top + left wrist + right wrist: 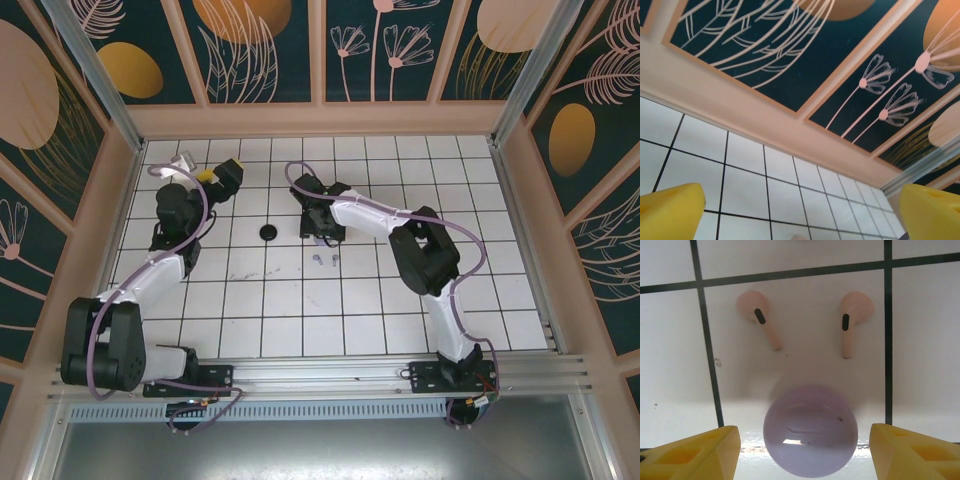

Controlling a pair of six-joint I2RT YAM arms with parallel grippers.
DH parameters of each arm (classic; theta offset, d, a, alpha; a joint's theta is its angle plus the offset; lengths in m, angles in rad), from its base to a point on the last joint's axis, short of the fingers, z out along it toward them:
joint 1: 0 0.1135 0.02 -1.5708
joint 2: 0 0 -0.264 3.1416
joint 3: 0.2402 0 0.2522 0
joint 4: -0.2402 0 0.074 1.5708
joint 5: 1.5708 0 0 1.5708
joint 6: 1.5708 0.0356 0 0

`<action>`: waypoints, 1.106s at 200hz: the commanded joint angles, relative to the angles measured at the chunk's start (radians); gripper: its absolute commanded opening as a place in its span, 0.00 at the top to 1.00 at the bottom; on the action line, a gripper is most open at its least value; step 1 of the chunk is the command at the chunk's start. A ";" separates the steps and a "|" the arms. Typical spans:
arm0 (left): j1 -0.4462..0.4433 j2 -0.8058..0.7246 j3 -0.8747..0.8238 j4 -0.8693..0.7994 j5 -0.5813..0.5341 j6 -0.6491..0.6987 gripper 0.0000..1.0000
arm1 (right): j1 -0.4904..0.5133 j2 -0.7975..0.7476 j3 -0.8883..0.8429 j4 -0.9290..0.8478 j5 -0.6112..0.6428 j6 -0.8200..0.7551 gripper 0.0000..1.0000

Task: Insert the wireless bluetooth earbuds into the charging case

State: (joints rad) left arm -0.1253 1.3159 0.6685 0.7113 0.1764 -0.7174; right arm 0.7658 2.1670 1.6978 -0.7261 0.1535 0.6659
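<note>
The lilac case (810, 430) is below my right gripper, between both of its fingers, so I need to lower the gripper around the case and close its fingers on the round sides.
Two pink earbuds lie side by side on one white tile, the left one (759, 318) and the right one (852, 317), stems pointing toward me. Nearer the camera, a round lilac case (810, 430) sits closed between the yellow fingers (700, 455) of my right gripper (804, 440). That gripper is open, with a clear gap on each side of the case. In the top view my right gripper (320, 235) hangs over the middle tiles, with two tiny earbuds (325, 260) just in front of it. My left gripper (225, 172) is raised at the back left, open and holding nothing.
A round black case (268, 232) rests on the tiles between the two arms. The left wrist view faces the back wall (805, 75) and the far tiles (790, 190). Patterned walls enclose the tiled floor (300, 320) on three sides.
</note>
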 commanded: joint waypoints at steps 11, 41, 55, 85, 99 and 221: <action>0.000 -0.052 -0.046 0.082 -0.109 -0.106 0.01 | 0.003 0.031 0.033 -0.042 0.022 0.023 0.32; 0.000 -0.056 -0.031 0.065 -0.086 -0.108 0.01 | 0.002 0.046 0.030 -0.036 0.020 0.031 0.33; 0.000 -0.054 -0.027 0.062 -0.078 -0.108 0.01 | 0.000 0.052 0.032 -0.033 0.019 0.038 0.33; 0.000 -0.048 -0.023 0.045 -0.067 -0.105 0.01 | -0.005 0.072 0.047 -0.031 0.011 0.048 0.35; 0.000 -0.043 -0.024 0.042 -0.066 -0.106 0.01 | -0.005 0.080 0.054 -0.033 0.008 0.051 0.36; -0.001 -0.050 -0.005 -0.030 -0.019 -0.193 0.01 | 0.008 0.073 0.038 -0.020 -0.004 0.068 0.63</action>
State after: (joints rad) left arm -0.1253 1.2911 0.6342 0.6861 0.1303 -0.8742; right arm 0.7650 2.2265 1.7271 -0.7464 0.1600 0.7197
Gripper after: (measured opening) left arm 0.985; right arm 0.492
